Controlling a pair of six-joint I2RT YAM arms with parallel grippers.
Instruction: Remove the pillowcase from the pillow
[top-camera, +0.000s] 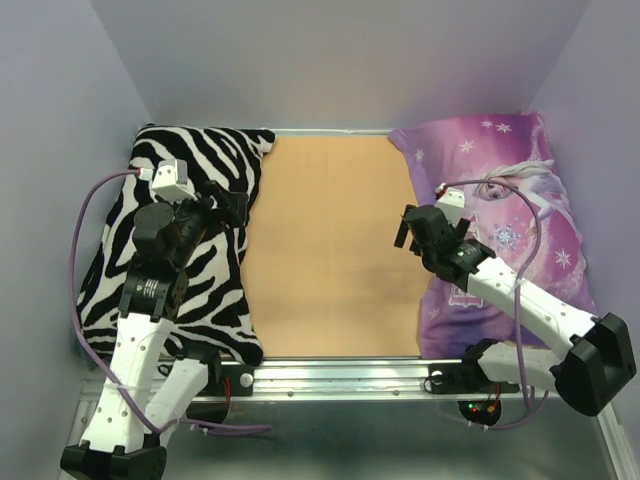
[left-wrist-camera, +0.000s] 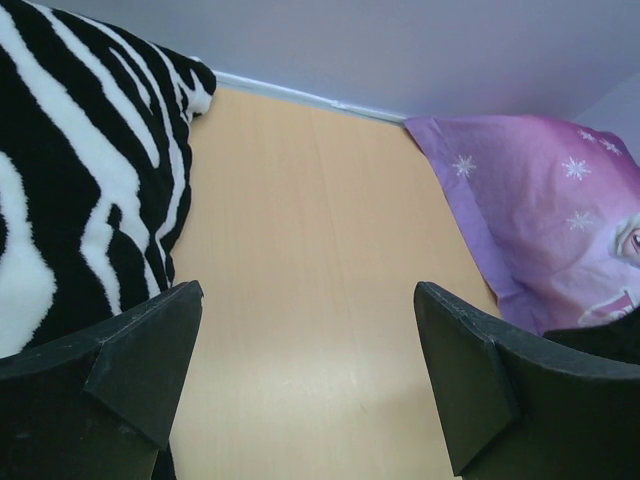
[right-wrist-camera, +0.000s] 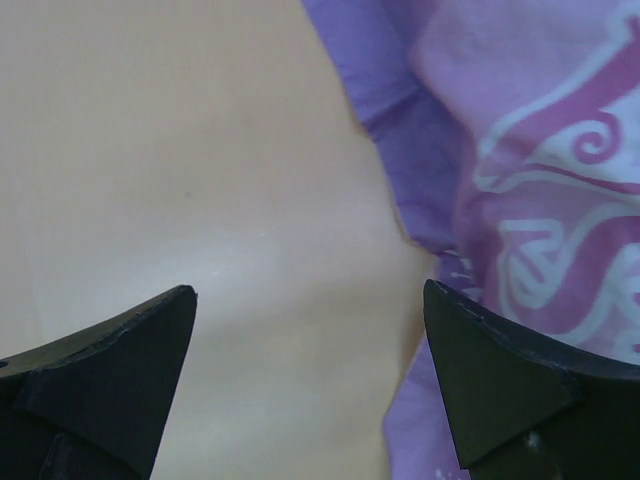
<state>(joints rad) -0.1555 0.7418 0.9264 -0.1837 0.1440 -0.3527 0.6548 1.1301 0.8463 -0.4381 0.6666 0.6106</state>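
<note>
My right gripper goes down and to the right in the top view onto the pillowcase's white-outlined print next, since that part lies below it on that side.
The purple-pink pillowcase with white snowflakes and a cartoon princess lies along the table's right side, stuffed full. The white pillow is hidden inside it. The case also shows in the left wrist view and in the right wrist view. My right gripper is open and empty, hovering over the bare table just left of the case's left edge. My left gripper is open and empty above the right edge of the zebra pillow, far from the case.
The black-and-white zebra-striped pillow fills the table's left side and shows in the left wrist view. Bare wooden tabletop lies between the two pillows. Grey walls close the back and sides. A metal rail runs along the near edge.
</note>
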